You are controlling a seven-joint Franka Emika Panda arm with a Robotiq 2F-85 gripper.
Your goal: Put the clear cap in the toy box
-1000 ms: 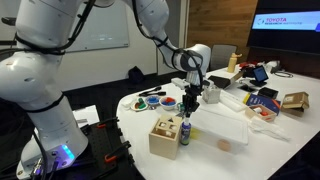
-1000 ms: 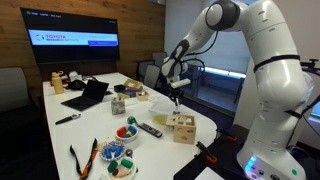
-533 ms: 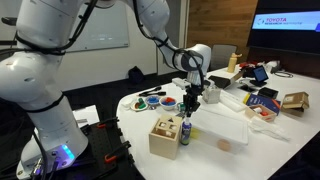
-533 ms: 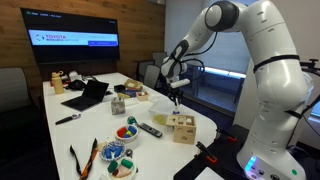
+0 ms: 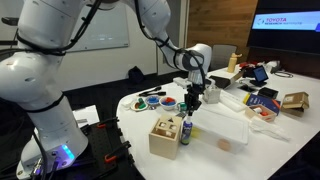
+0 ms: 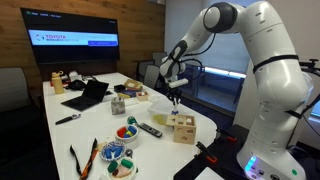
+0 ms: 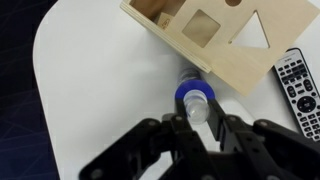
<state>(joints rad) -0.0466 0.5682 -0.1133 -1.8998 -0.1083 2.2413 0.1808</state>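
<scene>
My gripper should move down a little next and only then open its fingers to let go of the clear cap atop the blue collar [image 5: 187, 123] [image 7: 192, 95], which is already lined up right below them.
My gripper [image 7: 198, 118] is shut on the clear cap [image 7: 198, 108], a small see-through cap held between the fingertips. It hangs right above a bottle with a blue collar [image 7: 192, 95] that stands against the toy box [image 7: 215, 35], a pale wooden box with square and triangle cut-outs. In both exterior views the gripper [image 5: 190, 100] [image 6: 176, 97] points down, a little above the bottle [image 5: 185, 130] beside the toy box [image 5: 165, 138] [image 6: 183, 129], near the table's edge.
A remote control [image 7: 300, 85] [image 6: 150, 129] lies beside the box. Bowls of coloured pieces [image 6: 126, 131] and a laptop [image 6: 88, 95] sit on the white table [image 5: 205, 150]. A cardboard box [image 5: 294, 101] and a flat clear container [image 5: 235, 122] are further off.
</scene>
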